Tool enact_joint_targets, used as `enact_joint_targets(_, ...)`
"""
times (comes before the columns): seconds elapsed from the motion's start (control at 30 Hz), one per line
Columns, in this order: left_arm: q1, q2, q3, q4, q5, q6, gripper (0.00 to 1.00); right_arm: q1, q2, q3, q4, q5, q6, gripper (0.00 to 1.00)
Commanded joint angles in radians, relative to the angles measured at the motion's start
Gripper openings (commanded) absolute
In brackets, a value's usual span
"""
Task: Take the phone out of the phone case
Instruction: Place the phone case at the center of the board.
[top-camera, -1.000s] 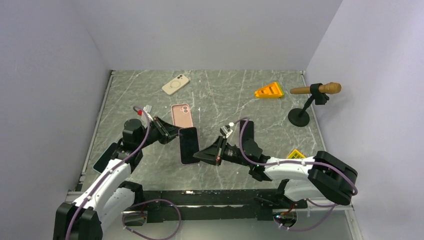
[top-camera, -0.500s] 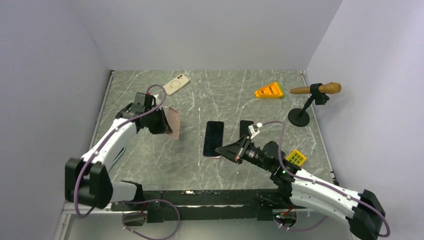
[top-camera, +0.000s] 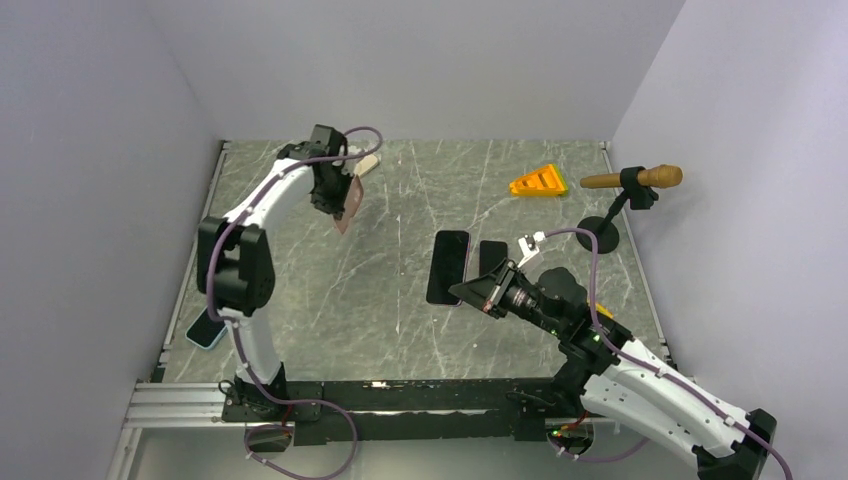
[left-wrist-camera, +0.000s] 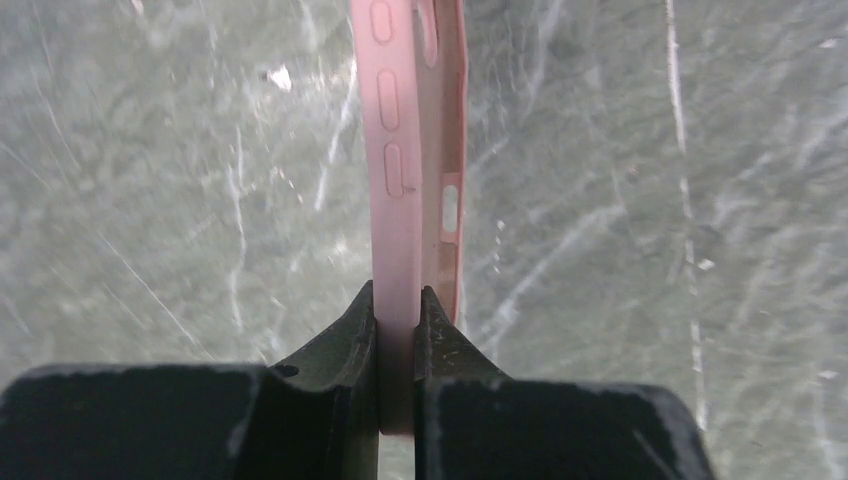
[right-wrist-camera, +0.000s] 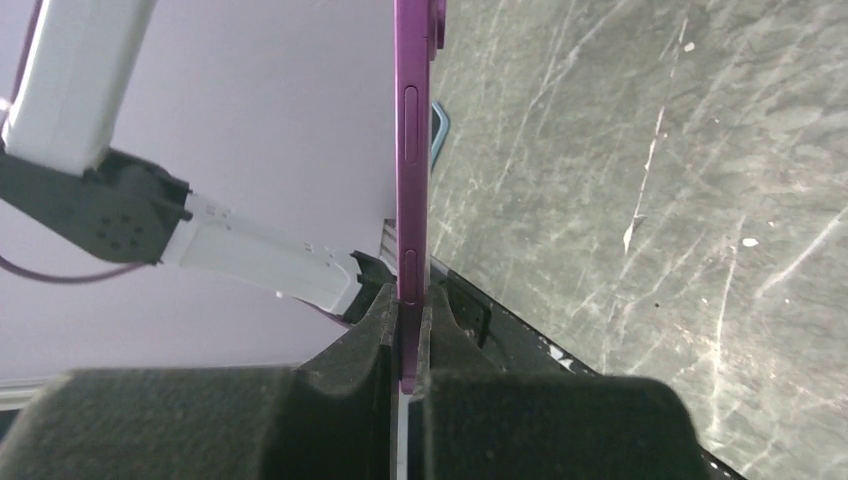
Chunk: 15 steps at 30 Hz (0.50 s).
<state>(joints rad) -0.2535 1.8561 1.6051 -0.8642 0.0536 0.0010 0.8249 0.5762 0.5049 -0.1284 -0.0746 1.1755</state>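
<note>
The pink case is empty, so my left gripper should move it slightly up and to the right in the top view next, onto bare tabletop (top-camera: 366, 192) beside the beige phone, and let it go there.
The empty pink phone case (top-camera: 345, 208) hangs above the far left of the table, with my left gripper (top-camera: 333, 196) shut on one of its side walls. The left wrist view shows the case (left-wrist-camera: 402, 150) edge-on, pinched between the black fingers of the gripper (left-wrist-camera: 397, 300). The phone (top-camera: 449, 267), dark-screened with a purple rim, is out of the case. My right gripper (top-camera: 482, 292) holds it by its lower end above the table's middle right. In the right wrist view the gripper (right-wrist-camera: 408, 298) clamps the phone's purple edge (right-wrist-camera: 411, 150).
A second dark phone (top-camera: 492, 257) lies flat just right of the held one. A beige phone (top-camera: 368, 164) lies at the back behind the left gripper, and a blue phone (top-camera: 205, 329) at the near left edge. An orange wedge (top-camera: 538, 181) and a microphone stand (top-camera: 600, 232) are at the back right.
My left arm has swung the pink case up and away to the far left. The right arm has carried the phone to the right, so phone and case are now far apart.
</note>
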Motion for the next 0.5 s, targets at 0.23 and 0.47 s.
enact_joint_targets(0.23, -0.047, 0.192, 0.299, 0.001, -0.028, 0.243, 0.0, -0.011, 0.033, 0.171, -0.16, 0.015, -0.1, 0.0)
enact_joint_targets(0.47, -0.049, 0.357, 0.459, -0.094, -0.014, 0.313, 0.0, -0.012, 0.002, 0.185, -0.185, 0.062, -0.103, 0.0)
